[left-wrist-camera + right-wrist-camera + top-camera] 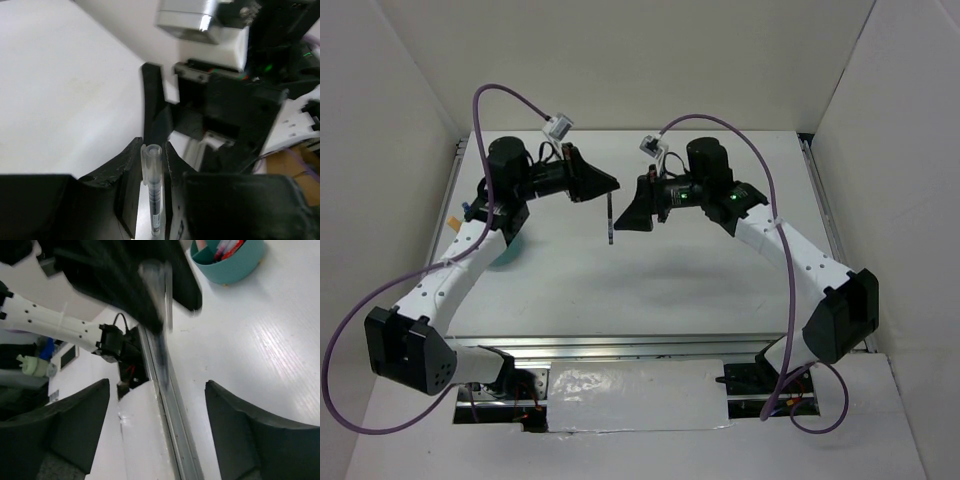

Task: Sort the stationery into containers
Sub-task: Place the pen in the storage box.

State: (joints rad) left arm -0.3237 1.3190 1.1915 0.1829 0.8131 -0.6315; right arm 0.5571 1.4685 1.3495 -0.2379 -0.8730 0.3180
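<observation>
Next, my left gripper moves over the teal cup (508, 252), below it and to its left in the top view, and brings the pen down in.
A thin dark pen with a clear cap (152, 172) stands between the fingers of my left gripper (152, 146), which is shut on it at the cap. From above, the pen (610, 222) hangs down from the left gripper (609, 187) over the middle of the table. My right gripper (630, 216) faces it from the right, open and holding nothing. In the right wrist view the pen (161, 332) is a blur ahead of the wide-apart right gripper (157, 402). The teal cup (235, 267) holds red pens; from above the cup (508, 252) is mostly hidden under the left arm.
White walls close in the table at the back and on both sides. A metal rail (620, 345) runs along the near edge between the arm bases. A purple cable (510, 95) loops above each arm.
</observation>
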